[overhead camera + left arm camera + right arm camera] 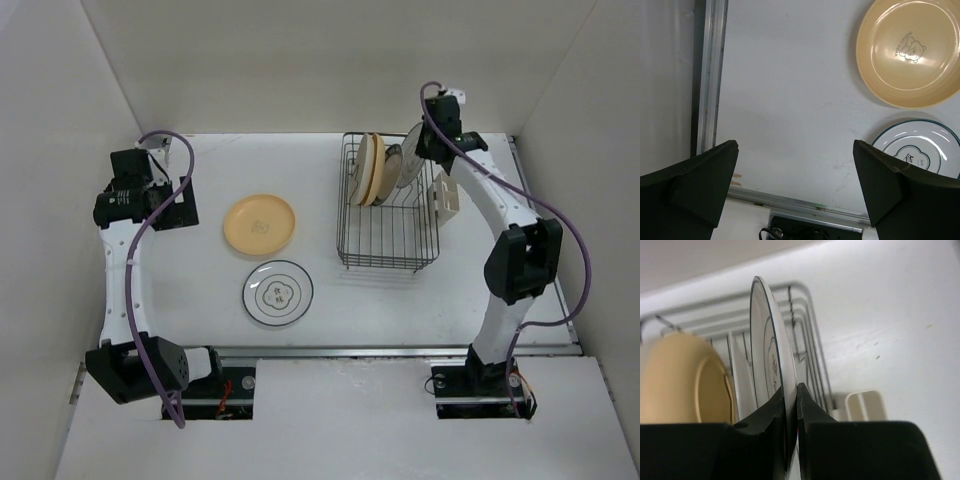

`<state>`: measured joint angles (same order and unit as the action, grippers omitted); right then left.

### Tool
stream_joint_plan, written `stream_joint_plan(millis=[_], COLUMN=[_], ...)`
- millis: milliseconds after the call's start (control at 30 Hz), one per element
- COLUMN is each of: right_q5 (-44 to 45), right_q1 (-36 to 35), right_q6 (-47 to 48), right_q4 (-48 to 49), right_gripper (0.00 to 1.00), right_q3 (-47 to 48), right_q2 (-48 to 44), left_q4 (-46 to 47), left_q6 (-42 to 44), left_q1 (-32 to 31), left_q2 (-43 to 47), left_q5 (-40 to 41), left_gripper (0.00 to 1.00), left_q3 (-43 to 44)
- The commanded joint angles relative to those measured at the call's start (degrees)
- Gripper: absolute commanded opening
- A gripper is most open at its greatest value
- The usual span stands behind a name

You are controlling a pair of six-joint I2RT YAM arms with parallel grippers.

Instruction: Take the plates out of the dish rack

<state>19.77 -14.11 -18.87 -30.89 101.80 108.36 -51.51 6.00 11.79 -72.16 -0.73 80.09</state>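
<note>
My right gripper rises clear of the rack next, swings back and lowers over the ringed plate [278, 293], turning the white plate flat, because both have dark rims.
The dark wire dish rack [390, 240] stands right of centre, with a beige box [445, 197] clipped to its right side. Upright in its far end are an orange-yellow plate [366, 168], a cream plate [381, 172] and a white plate with a dark rim [408, 157]. My right gripper [791, 400] is shut on the rim of that white plate [765, 345], which stands on edge. An orange-yellow plate [260, 223] and a white plate with a thin dark ring and emblem [277, 292] lie flat on the table. My left gripper [795, 165] is open and empty, at the far left.
White walls enclose the table on three sides. The metal front rail [400, 350] runs along the near edge. In the left wrist view the orange-yellow plate [910, 52] and the ringed plate [920, 147] lie to the right of my fingers.
</note>
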Motion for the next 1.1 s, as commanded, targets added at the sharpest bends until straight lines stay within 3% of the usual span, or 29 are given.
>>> stream_joint_plan(millis=[0, 67, 167, 267, 333, 400, 433, 533, 800, 1000, 1033, 1067], right_q5=[15.3, 23.5, 23.2, 10.2, -8.3, -23.7, -37.0, -47.6, -55.3, -56.1, -55.2, -54.7], right_q1=[-0.6, -2.1, -3.7, -8.1, -11.5, -13.5, -16.0, -21.0, -31.6, -34.1, -34.1, -34.1], right_q6=[0.9, 2.6, 6.5, 10.2, 11.6, 13.4, 13.4, 14.0, 12.5, 10.7, 10.0, 10.0], right_q4=[0.1, 0.7, 3.3, 8.6, 12.1, 12.8, 12.8, 8.8, 11.3, 12.1, 12.8, 12.8], right_gripper=[0.0, 0.0, 0.0, 0.0, 0.0, 0.0, 0.0, 0.0, 0.01, 0.09, 0.18, 0.18], right_q3=[10.1, 10.1, 7.6, 0.8, -6.7, -10.9, -13.2, -13.2, -11.3, -10.1, -10.1, -10.1], right_q2=[-8.2, -10.3, -16.8, -24.8, -28.5, -28.6, -27.6, -19.9, -0.9, 7.2, 8.5, 8.5], left_q4=[-1.0, -1.0, -1.0, -1.0, -0.4, -0.4, -0.4, -1.0, -1.0, -1.6, -1.6, -1.6], left_q6=[1.1, 1.1, 1.6, 1.6, 1.6, 1.6, 1.0, 1.0, 1.0, 0.5, 0.5, 0.5], left_q1=[0.2, 0.2, 0.2, 0.2, 0.2, 0.2, 0.2, 0.2, 0.2, 0.2, 0.2, 0.2], left_q2=[1.2, 2.5, 3.1, 4.5, 4.5, 3.9, 3.9, 3.9, 5.5, 7.6, 8.3, 8.4], left_q5=[-1.5, -1.6, -0.9, -0.4, -0.4, 0.3, 0.3, 0.3, 0.3, 1.4, 1.4, 1.4], left_gripper=[0.99, 0.99, 0.99, 0.99, 0.99, 0.99, 0.99, 0.99, 0.99, 0.99, 0.99, 0.99], left_q3=[0.9, 0.9, 0.9, -0.3, -1.4, -1.4, -1.4, -2.1, -3.3, -5.5, -5.5, -5.5])
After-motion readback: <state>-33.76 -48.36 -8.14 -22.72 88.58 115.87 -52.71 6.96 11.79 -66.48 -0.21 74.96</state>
